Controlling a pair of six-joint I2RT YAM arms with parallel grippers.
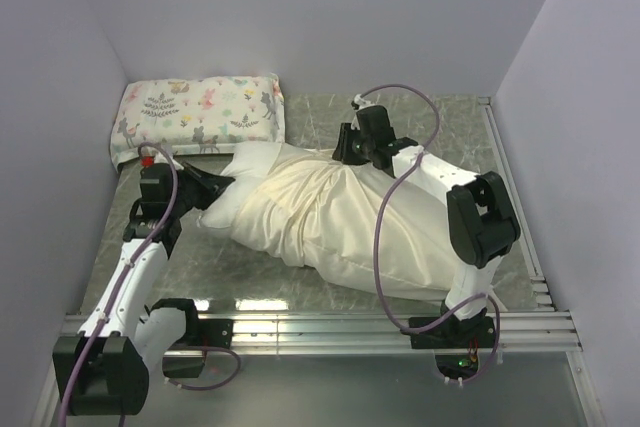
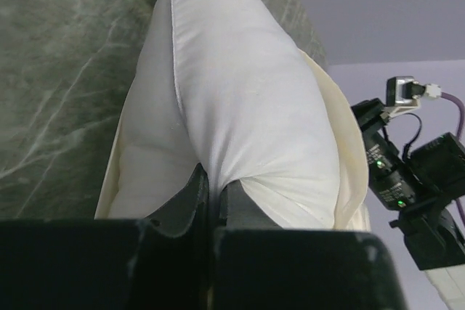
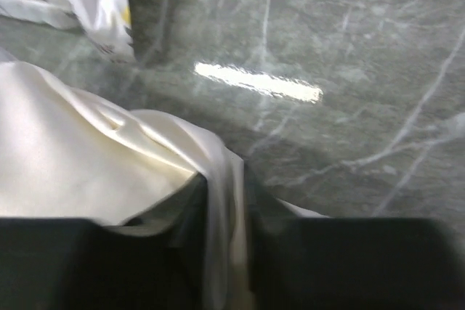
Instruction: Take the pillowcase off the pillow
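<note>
The robot's left gripper will next ease the pillow's bare white end (image 1: 224,207) back toward the metal bar and let go of it, because the pillowcase (image 1: 340,217) is still over most of the pillow.
The cream pillowcase (image 1: 340,217) lies wrinkled across the middle of the table and covers most of the white pillow (image 1: 243,172), whose bare end sticks out at the left. My left gripper (image 1: 215,185) is shut on that bare white end; in the left wrist view the pillow (image 2: 240,107) bulges from between the fingers (image 2: 190,197), with the pillowcase's rim (image 2: 349,157) behind it. My right gripper (image 1: 352,154) is shut on a fold of the pillowcase (image 3: 227,179) at its far edge, held just above the table.
A smaller printed pillow (image 1: 198,114) lies at the back left against the wall, close behind my left gripper. The table is dark marble-patterned (image 1: 440,122), with a metal rail (image 1: 400,325) along the near edge and walls on three sides.
</note>
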